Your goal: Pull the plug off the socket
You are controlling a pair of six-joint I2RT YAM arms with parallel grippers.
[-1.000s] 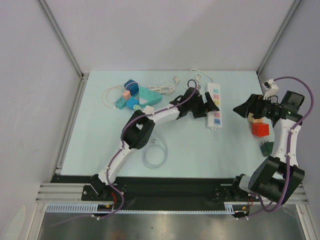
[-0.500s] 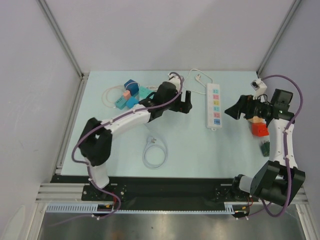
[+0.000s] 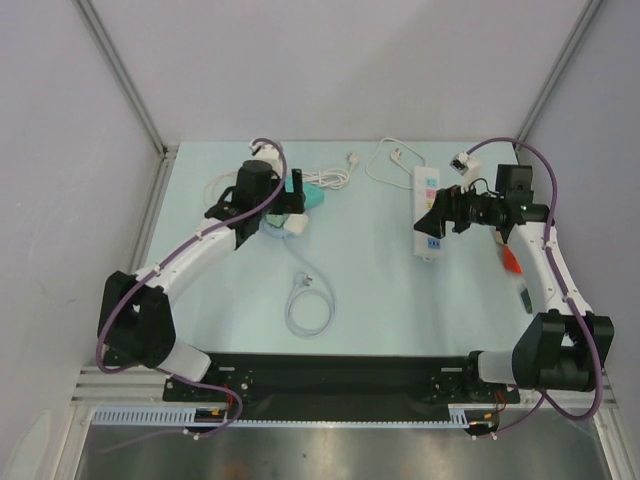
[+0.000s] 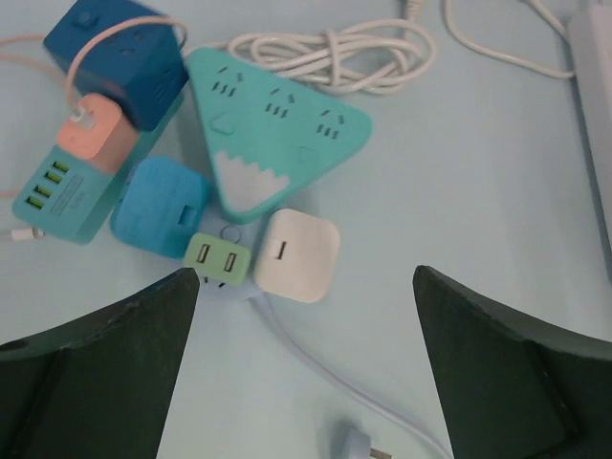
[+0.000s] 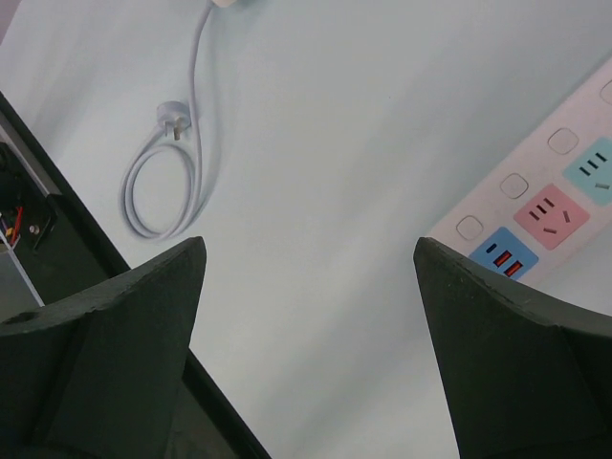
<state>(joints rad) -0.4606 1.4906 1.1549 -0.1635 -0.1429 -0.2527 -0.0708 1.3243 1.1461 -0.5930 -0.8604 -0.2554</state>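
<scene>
My left gripper shifts left in the top view next, tilting down onto the blue adapter's loose end (image 4: 153, 203), since the triangular socket (image 4: 277, 134) crowds its other side.
A cluster of sockets lies at the back left: a teal triangular socket (image 4: 277, 134), a blue cube socket (image 4: 115, 53), a pink plug (image 4: 96, 134) with its cable seated on a teal USB strip (image 4: 57, 191), a blue adapter (image 4: 158, 206), and a green USB plug (image 4: 218, 258) and white adapter (image 4: 298, 253) on a pale socket. My left gripper (image 4: 304, 275) hovers open and empty over the white adapter; it also shows in the top view (image 3: 293, 190). My right gripper (image 5: 308, 247) is open and empty beside the near end of a white power strip (image 5: 545, 201), also in the top view (image 3: 428, 195).
A coiled white cable with a loose plug (image 3: 308, 305) lies at mid-table. A bundled white cable (image 4: 330, 57) sits behind the triangular socket. A red block (image 3: 512, 258) and a dark green item (image 3: 525, 298) lie by the right arm.
My left arm has swung left from the white power strip to above the socket cluster. My right gripper has moved left up to the white power strip.
</scene>
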